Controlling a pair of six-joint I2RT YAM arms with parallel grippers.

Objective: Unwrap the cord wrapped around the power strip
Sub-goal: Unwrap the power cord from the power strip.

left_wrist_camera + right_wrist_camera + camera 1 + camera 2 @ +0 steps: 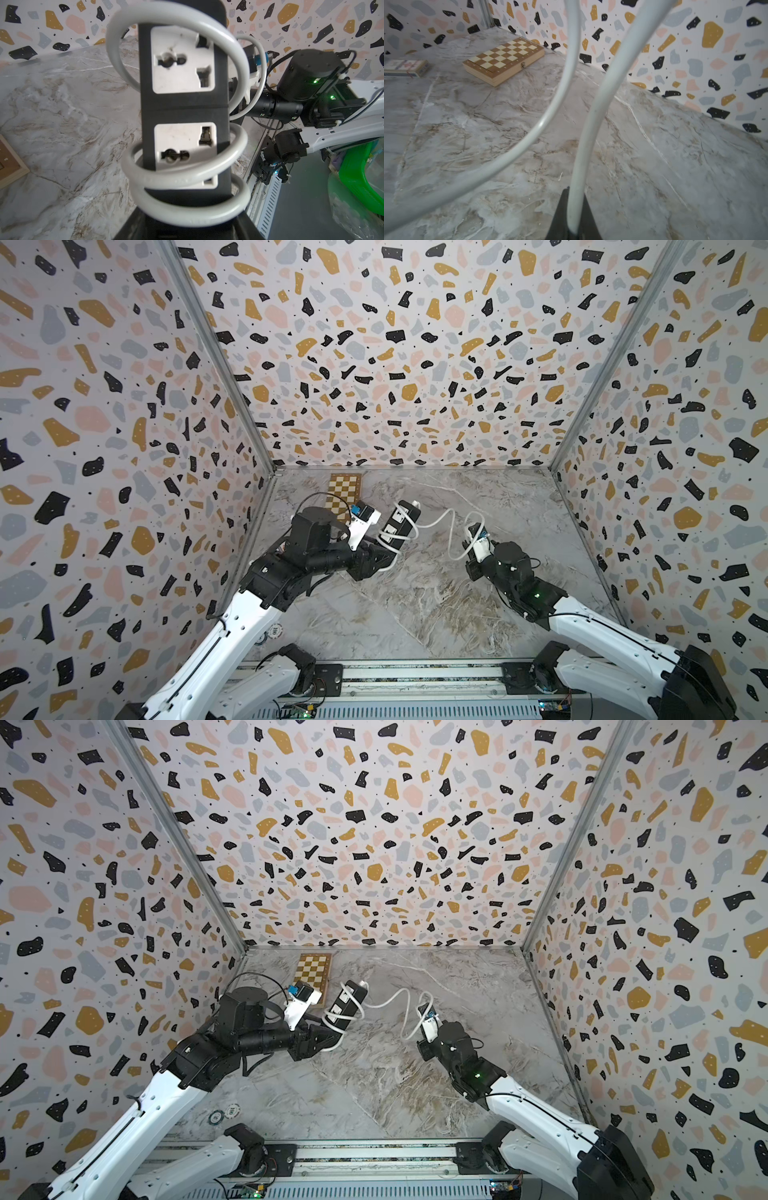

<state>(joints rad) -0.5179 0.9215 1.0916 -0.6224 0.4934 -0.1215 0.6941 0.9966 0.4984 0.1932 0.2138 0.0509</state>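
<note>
The robot's right gripper needs to carry the white cord outward next, over the bare tabletop toward the back wall (481, 499), and let go of it there, because loops still go around the power strip (397, 526).
The black power strip (397, 526) with its two white socket faces is lifted off the table, tilted, in both top views (345, 1004). My left gripper (380, 558) is shut on its near end; the left wrist view shows the strip (182, 108) rising from the dark fingers (133, 228). The white cord (207, 214) still coils loosely round the strip in loops. From the strip's far end the cord (451, 526) swings right in a slack curve to my right gripper (470, 563), which is shut on it. In the right wrist view the cord (579, 176) stands pinched between the black fingertips (560, 207).
A brown-and-cream chess board (343, 493) lies at the back left, just behind the left wrist. Poker chips (226, 1112) sit near the front left edge. A card box (404, 67) lies left of the board. Patterned walls close three sides; a green basket (363, 176) sits outside.
</note>
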